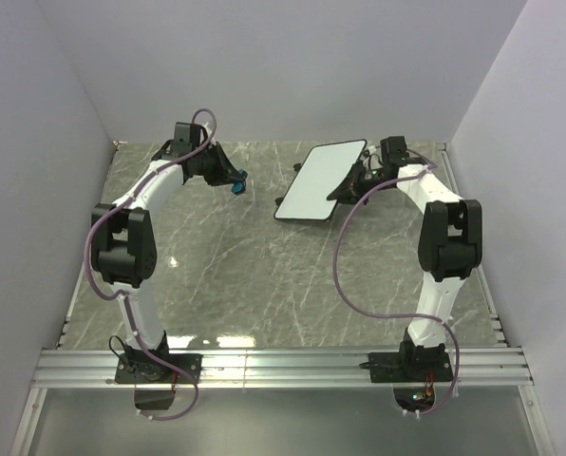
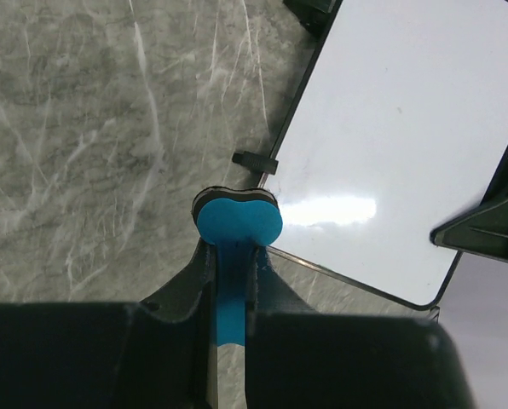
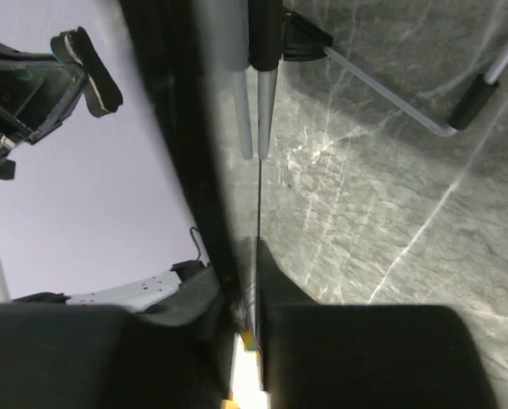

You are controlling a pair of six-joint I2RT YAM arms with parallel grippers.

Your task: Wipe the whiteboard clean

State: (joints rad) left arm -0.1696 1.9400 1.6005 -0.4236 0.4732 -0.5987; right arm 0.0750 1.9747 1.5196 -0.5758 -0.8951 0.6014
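Note:
The whiteboard (image 1: pixel 319 180) is clean, so I should next move the eraser in my left gripper back toward my base and down to the bare marble to release it.
The whiteboard (image 1: pixel 319 180) lies tilted at the back right of the table, its white face free of marks. My right gripper (image 1: pixel 352 180) is shut on its right edge. In the right wrist view I see the board edge-on (image 3: pixel 264 43) between my fingers (image 3: pixel 256 247). My left gripper (image 1: pixel 228 177) is shut on the small blue eraser (image 1: pixel 237 187) and hovers left of the board, apart from it. In the left wrist view the eraser (image 2: pixel 237 223) sticks out of my gripper (image 2: pixel 234 256), just off the board's near corner (image 2: pixel 399 128).
The table is grey marble (image 1: pixel 226 275) with white walls on three sides. The board's black stand foot (image 2: pixel 254 160) pokes out on its left side. Its wire stand (image 3: pixel 390 94) shows behind the board. A metal rail (image 1: pixel 283 366) runs along the near edge.

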